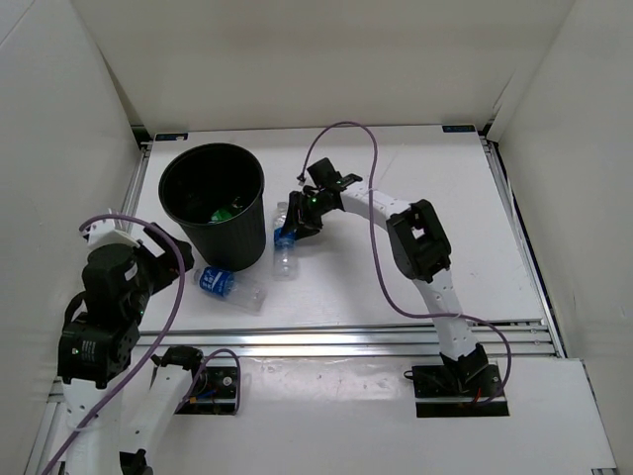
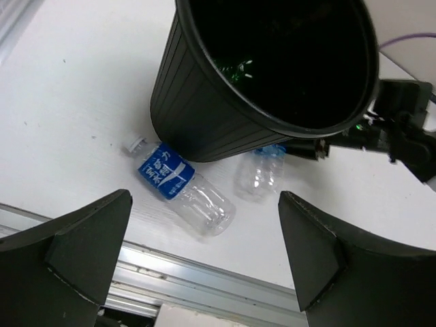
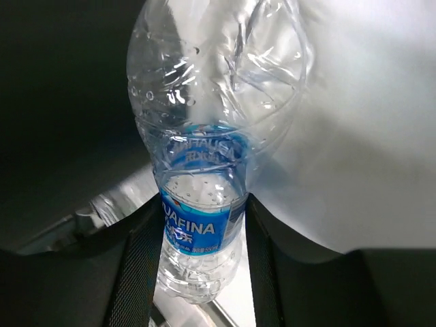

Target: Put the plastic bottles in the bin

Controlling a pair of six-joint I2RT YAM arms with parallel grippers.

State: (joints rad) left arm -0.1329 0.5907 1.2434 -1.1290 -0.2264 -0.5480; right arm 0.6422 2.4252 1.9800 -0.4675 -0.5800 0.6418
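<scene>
My right gripper lifts the bottle up and to the left in the top view next, over the rim to the bin's opening (image 1: pixel 211 184), and releases it.
The black bin (image 1: pixel 223 237) stands at the back left, with a green bottle (image 1: pixel 226 211) inside it. A clear blue-label bottle (image 1: pixel 227 285) lies on the table in front of the bin; it also shows in the left wrist view (image 2: pixel 180 187). My left gripper (image 1: pixel 166 252) is open and empty, above and near-left of that bottle. My right gripper (image 1: pixel 300 223) is shut on a second blue-label bottle (image 3: pixel 218 82), fingers (image 3: pixel 139 259) pressing both sides of its label, just right of the bin. A plain clear bottle is not in view.
An aluminium rail (image 1: pixel 346 336) runs along the table's near edge. White walls enclose the table at the left, back and right. The right arm's purple cable (image 1: pixel 376 168) loops above the table. The bin's dark wall (image 3: pixel 54 102) fills the left of the right wrist view.
</scene>
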